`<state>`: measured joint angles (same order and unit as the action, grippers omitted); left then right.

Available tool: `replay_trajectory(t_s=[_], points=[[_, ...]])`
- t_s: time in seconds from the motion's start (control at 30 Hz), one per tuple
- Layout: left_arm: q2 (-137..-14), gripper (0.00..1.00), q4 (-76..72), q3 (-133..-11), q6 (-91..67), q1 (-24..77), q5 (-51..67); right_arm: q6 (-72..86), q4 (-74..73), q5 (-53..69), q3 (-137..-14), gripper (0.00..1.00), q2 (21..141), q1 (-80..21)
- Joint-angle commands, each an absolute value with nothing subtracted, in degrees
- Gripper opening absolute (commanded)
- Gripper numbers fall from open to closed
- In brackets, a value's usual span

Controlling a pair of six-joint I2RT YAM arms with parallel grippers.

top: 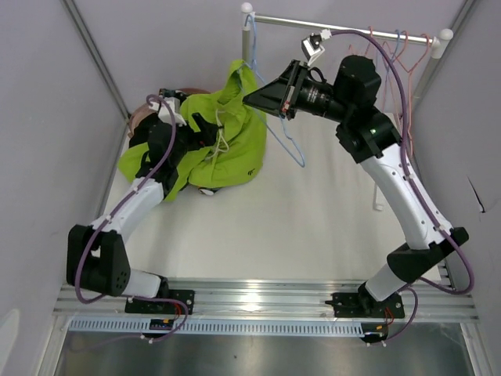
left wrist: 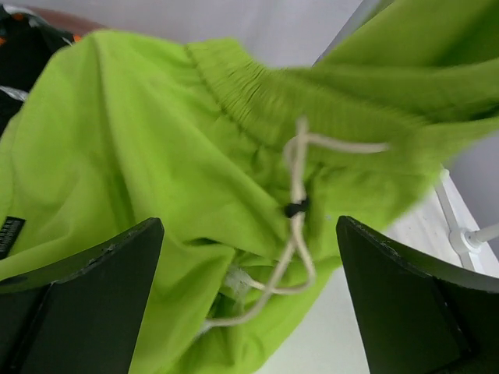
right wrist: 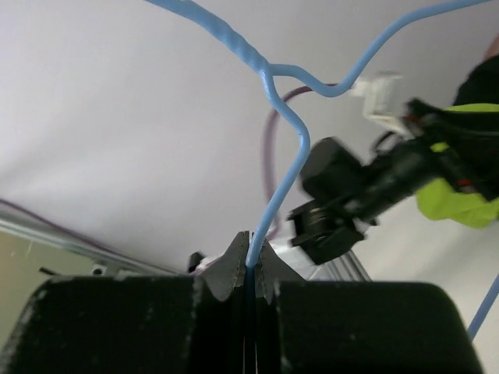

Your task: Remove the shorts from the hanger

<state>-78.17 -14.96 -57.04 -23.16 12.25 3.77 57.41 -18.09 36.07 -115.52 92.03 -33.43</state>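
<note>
I will bring the blue hanger's hook over the bare piece of bar by the other hangers to release it. That piece of bar is outward of my right gripper, to the right in the top view.
The lime green shorts (top: 227,145) lie bunched on the table at back left, with one corner raised toward the blue wire hanger (top: 288,139). Whether that corner still hangs on the wire is hidden. My right gripper (top: 252,99) is shut on the hanger; in the right wrist view its jaws (right wrist: 251,248) pinch the blue wire (right wrist: 273,206). My left gripper (top: 205,129) sits over the shorts, open. In the left wrist view its fingers (left wrist: 86,300) stand wide on either side of the green cloth (left wrist: 156,171) and the white drawstring (left wrist: 296,226), touching neither.
A white clothes rail (top: 344,30) crosses the back, with more wire hangers (top: 407,59) at its right end. A black garment (top: 147,153) lies under my left arm by the left wall. White walls close in on both sides.
</note>
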Motion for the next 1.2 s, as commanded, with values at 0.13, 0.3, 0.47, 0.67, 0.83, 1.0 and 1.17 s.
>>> replay_trajectory(t_s=[0.13,0.3,0.47,0.67,0.83,1.0,1.17], points=[[-92.01,0.99,-18.64,-66.33,-23.73,12.04,5.54,71.22,-2.5,46.39,-118.83,0.0,92.54,-35.51],[-102.55,0.99,-8.82,-75.31,-21.27,12.13,-4.87,77.08,1.07,49.31,-127.04,0.0,96.31,-36.65],[-108.18,0.99,-1.33,-84.34,-22.41,10.73,-13.53,86.27,2.27,52.9,-140.78,0.0,101.77,-36.3],[-113.89,0.98,6.85,-89.55,-23.99,9.14,-21.34,93.96,1.6,51.69,-145.02,0.0,100.12,-34.98],[-115.5,0.98,9.06,-92.03,-23.47,7.03,-20.92,90.71,-3.94,51.5,-145.11,0.0,95.54,-31.04],[-105.14,0.99,4.75,-89.21,-20.92,7.47,-19.25,78.77,-14.4,50.89,-135.66,0.0,89.66,-20.76],[-91.43,0.99,8.61,-92.28,-17.77,9.58,-18.72,61.39,-30.29,45.1,-127.45,0.0,86.05,-9.76]])
